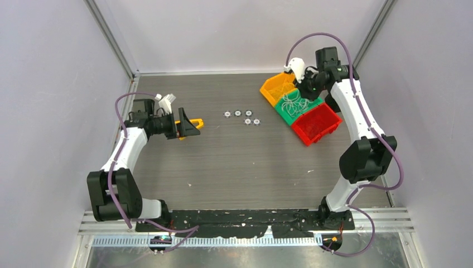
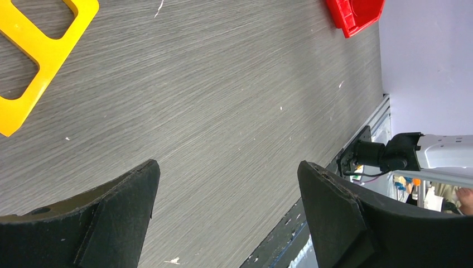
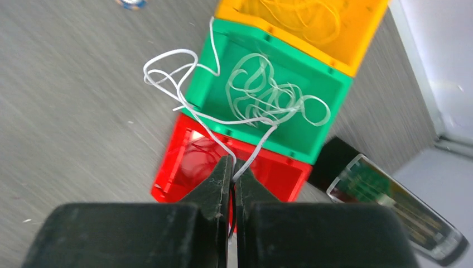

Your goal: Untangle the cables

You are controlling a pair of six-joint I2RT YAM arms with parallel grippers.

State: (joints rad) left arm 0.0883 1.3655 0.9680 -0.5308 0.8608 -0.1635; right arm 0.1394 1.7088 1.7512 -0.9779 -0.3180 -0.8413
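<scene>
I need to lower my right gripper into the green bin next and release the thin white cable [image 3: 167,75] there, since more white cable is already inside.
My right gripper [image 3: 233,167] is shut on a thin white cable [image 3: 167,75] and holds it above the bins. The cable loops out over the table to the left of the green bin [image 3: 312,137], where more white cable [image 3: 268,97] lies coiled. Yellow-orange cable [image 3: 304,14] lies in the orange bin [image 3: 357,50]. Thin red wire [image 3: 203,148] shows in the red bin [image 3: 173,173]. In the top view the right gripper [image 1: 304,86] hovers over the green bin [image 1: 287,114]. My left gripper [image 2: 226,173] is open and empty over bare table at the left [image 1: 189,125].
A yellow frame-like part [image 2: 39,56] lies by the left gripper. Several poker chips [image 1: 242,116] lie mid-table. The three bins stand in a diagonal row at the back right, the red bin [image 1: 318,125] nearest. Walls close in on both sides.
</scene>
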